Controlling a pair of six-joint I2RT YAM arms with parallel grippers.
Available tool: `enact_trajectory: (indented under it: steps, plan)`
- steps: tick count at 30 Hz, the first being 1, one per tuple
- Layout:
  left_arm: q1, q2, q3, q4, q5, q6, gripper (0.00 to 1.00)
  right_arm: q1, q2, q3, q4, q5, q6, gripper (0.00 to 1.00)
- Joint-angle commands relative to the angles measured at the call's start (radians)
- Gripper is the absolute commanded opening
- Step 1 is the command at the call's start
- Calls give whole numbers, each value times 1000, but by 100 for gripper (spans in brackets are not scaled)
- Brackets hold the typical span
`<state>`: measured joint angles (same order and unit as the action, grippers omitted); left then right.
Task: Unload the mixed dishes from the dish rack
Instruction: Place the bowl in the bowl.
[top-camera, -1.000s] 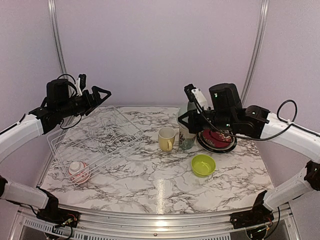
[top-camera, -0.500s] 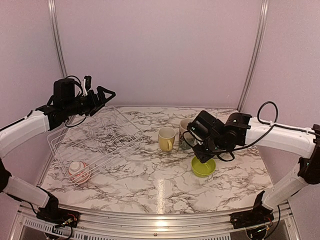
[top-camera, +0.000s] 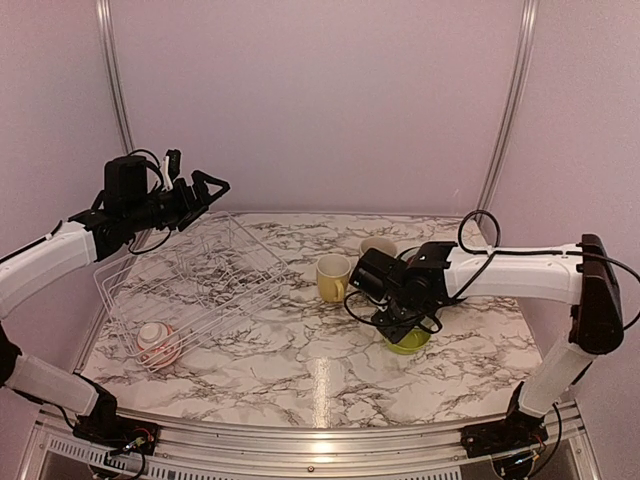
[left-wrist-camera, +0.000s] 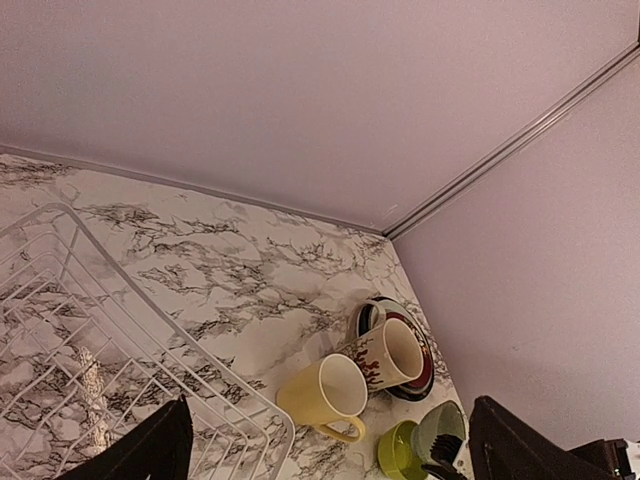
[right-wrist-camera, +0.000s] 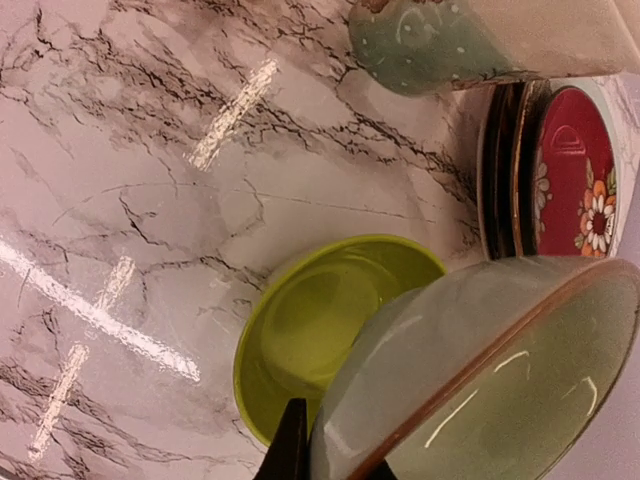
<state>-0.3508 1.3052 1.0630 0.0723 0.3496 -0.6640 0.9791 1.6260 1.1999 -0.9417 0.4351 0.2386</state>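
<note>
The lime-green bowl (top-camera: 409, 345) (right-wrist-camera: 320, 320) is open and empty below, so I need to lower the pale green bowl in my right gripper into it next. I should let go of the pale green bowl's rim once it sits inside.
The white wire dish rack (top-camera: 190, 285) stands at the left and holds a red-patterned bowl (top-camera: 158, 343) in its near corner. My left gripper (top-camera: 205, 188) is open and empty, high above the rack's far side; its wrist view shows the rack's corner (left-wrist-camera: 100, 330). My right gripper (top-camera: 395, 322) is shut on a pale green bowl (right-wrist-camera: 480, 370) with a brown rim, held tilted just over the lime-green bowl (right-wrist-camera: 320, 320) on the table. One black finger (right-wrist-camera: 293, 445) shows against the bowl's outside. The lime bowl also shows in the top view (top-camera: 410, 341).
A yellow mug (top-camera: 333, 277) and a beige patterned mug (top-camera: 378, 246) stand mid-table. A stack of plates with a red patterned one on top (right-wrist-camera: 575, 170) lies behind the bowls. The left wrist view shows the mugs (left-wrist-camera: 335, 395) and the plates (left-wrist-camera: 428, 370).
My right arm has swung down and to the front with the pale green bowl, from above the mugs and plates to just over the lime-green bowl. The left arm has barely moved.
</note>
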Motion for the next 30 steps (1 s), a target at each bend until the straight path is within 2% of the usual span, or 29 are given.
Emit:
enact_trajectory:
  steps: [1,20,25,30]
  plan:
    - [4,-14,0,-28,-8,23,99,9,28,21,28,3,-41,0]
    - [4,-23,-8,-46,-9,38,99,-5,51,-43,42,-16,-28,0]
    - [4,-18,-5,-43,-2,36,99,-15,47,-54,63,-41,-28,6]
    - [5,-24,-3,-48,-3,35,99,-17,49,-54,80,-58,-27,20]
